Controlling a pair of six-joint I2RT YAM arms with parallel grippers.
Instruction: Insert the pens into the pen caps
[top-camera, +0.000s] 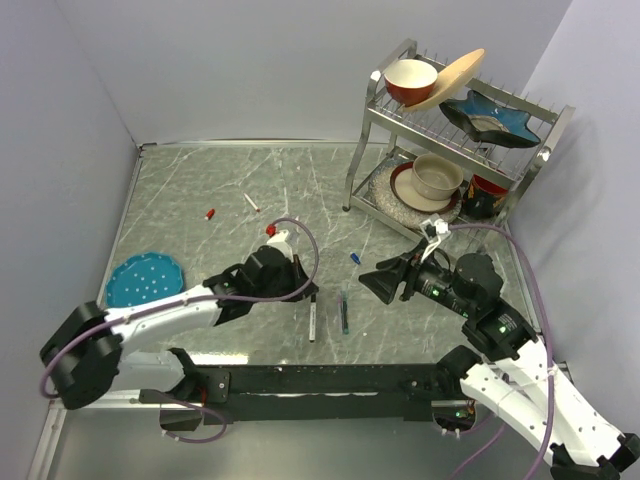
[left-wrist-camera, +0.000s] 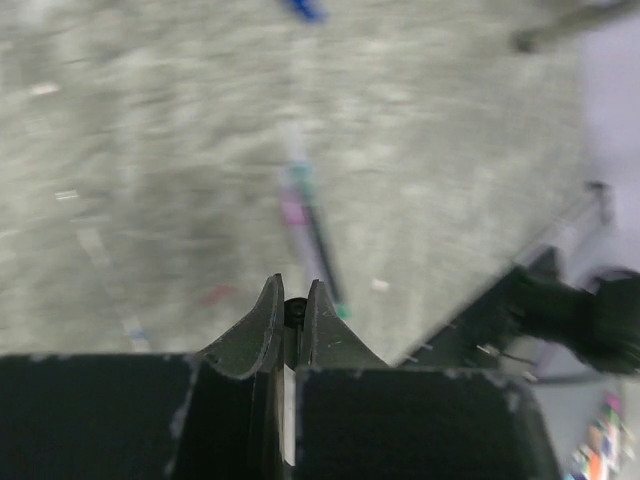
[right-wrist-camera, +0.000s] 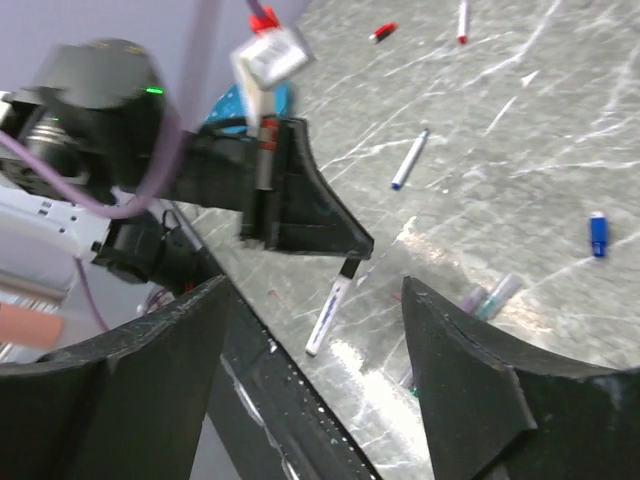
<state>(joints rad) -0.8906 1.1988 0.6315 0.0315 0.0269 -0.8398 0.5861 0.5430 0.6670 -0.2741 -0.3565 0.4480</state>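
Note:
The black cap is already on, so next my left gripper needs to go down to the bare table beside the dark teal pen and lay down the pen with the white body.
My left gripper is shut on the black capped end of a white-barrelled pen, which hangs down to the table. To its right, my right gripper is open and holds nothing. A dark teal pen lies between the two grippers. A blue cap lies beyond it. Farther back are a red cap, a red-tipped pen and a blue-tipped pen.
A metal dish rack holding bowls and plates stands at the back right. A blue plate lies at the table's left edge. A black rail runs along the near edge. Walls close the left, back and right.

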